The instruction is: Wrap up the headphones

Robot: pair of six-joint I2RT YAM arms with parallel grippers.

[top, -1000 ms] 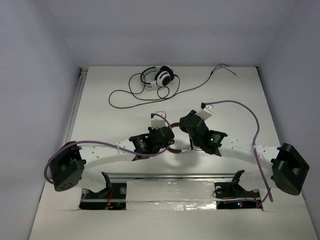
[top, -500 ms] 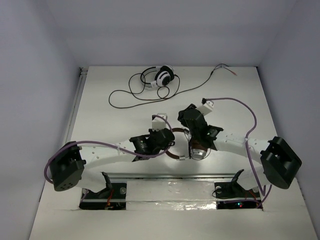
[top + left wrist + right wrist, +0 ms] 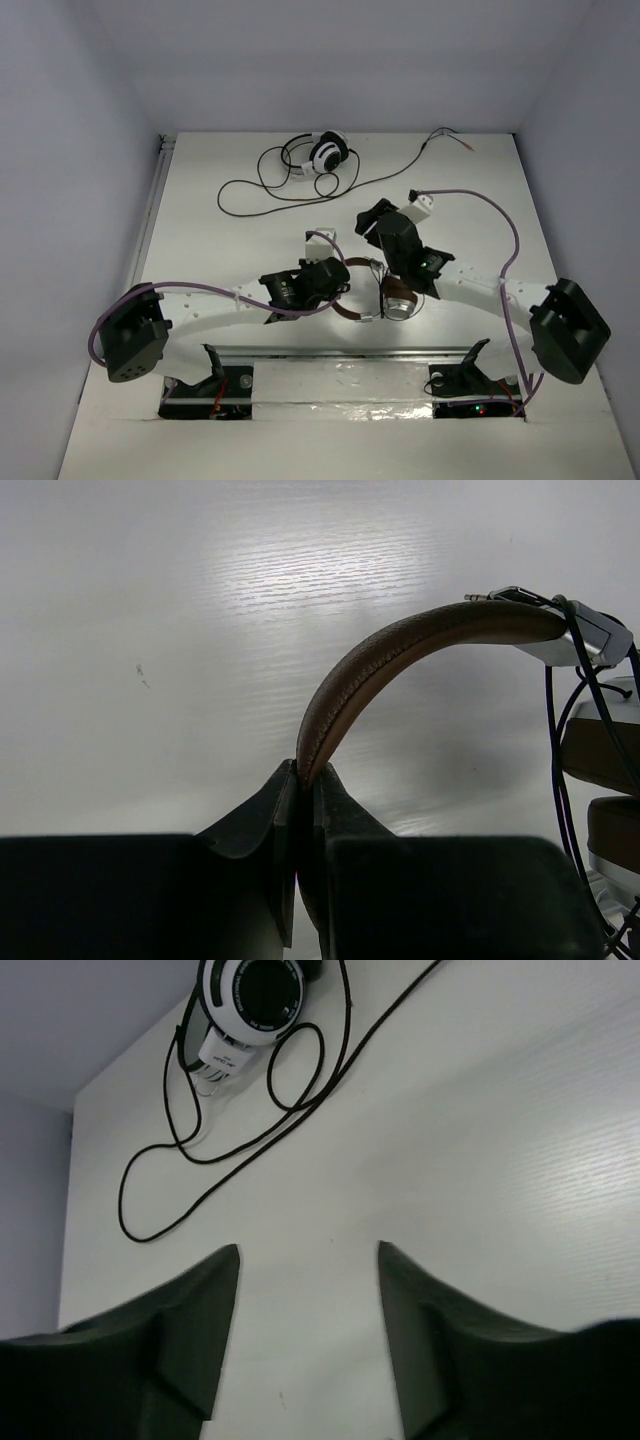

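The headphones are near the metal bar, with the headband pinched in my left gripper. My left gripper should move the headband a little outward next and let go of it on the bare table.
The headphones lie near the table's front, between the arms. Their brown leather headband [image 3: 349, 309] curves out of my left gripper [image 3: 342, 284], which is shut on it. The left wrist view shows the headband [image 3: 400, 655] pinched between the jaws of the left gripper [image 3: 305, 775]. It also shows a brown and silver earcup [image 3: 608, 750] and the thin black cable [image 3: 552, 740] at the right. The earcups [image 3: 398, 298] sit below my right arm. My right gripper [image 3: 368, 216] is open and empty above bare table [image 3: 308, 1252].
White-and-black headphones [image 3: 322, 153] lie at the back, with a long black cable [image 3: 300, 192] looping across the table. They also show in the right wrist view [image 3: 250, 990]. A metal rail [image 3: 350, 350] runs along the near edge. Grey walls close in the sides.
My right arm has swung away from the brown headphones toward the back, uncovering the earcups. My left gripper has kept its hold on the headband.
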